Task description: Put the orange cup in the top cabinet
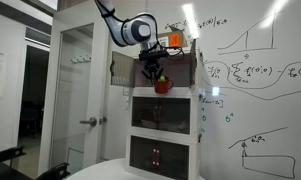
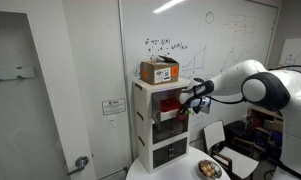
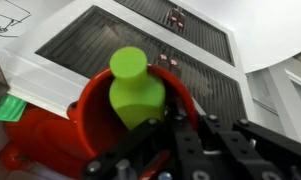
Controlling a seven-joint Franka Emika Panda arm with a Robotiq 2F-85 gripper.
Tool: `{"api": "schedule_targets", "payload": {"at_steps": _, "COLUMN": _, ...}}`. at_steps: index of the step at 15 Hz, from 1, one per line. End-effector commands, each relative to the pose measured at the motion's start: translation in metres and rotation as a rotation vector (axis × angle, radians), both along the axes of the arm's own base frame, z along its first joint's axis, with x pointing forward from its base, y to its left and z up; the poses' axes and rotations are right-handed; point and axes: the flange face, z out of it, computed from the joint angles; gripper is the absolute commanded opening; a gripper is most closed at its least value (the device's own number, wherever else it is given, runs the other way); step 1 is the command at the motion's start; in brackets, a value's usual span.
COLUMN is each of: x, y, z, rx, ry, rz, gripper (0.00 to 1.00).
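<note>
The cup still hangs at the cabinet's open front, so I will move my gripper outward onto the cabinet's bottom [image 1: 148, 86] beside the red dish and release the cup's rim.
The red cup [image 3: 90, 125] fills the wrist view, with a bright green bottle-shaped thing [image 3: 136, 88] standing in it. My gripper [image 3: 175, 128] is shut on the cup's rim. In both exterior views the gripper [image 1: 152, 68] [image 2: 197, 95] holds the cup [image 1: 162, 86] at the open front of the top cabinet [image 1: 185, 68] [image 2: 162, 100]. Its dark door [image 1: 119, 68] is swung open to the side. The cup hangs low in the opening, near the compartment's floor. I cannot tell whether it touches.
A brown cardboard box [image 1: 175, 40] [image 2: 160, 70] lies on top of the cabinet. Two lower compartments [image 1: 162, 112] sit beneath. A whiteboard wall [image 1: 255, 90] is behind. A round table with a bowl [image 2: 208, 169] stands below the arm, and a door [image 1: 75, 100] is beside the cabinet.
</note>
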Motion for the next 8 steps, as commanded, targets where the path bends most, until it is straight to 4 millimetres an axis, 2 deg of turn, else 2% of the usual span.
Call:
{"api": "schedule_targets", "payload": {"at_steps": 1, "x": 0.003, "y": 0.023, "z": 0.019, "rx": 0.056, "ry": -0.090, "rz": -0.030, "gripper": 0.02}}
{"api": "schedule_targets", "payload": {"at_steps": 8, "x": 0.033, "y": 0.081, "z": 0.031, "rx": 0.136, "ry": -0.205, "rz": -0.043, "gripper": 0.02}}
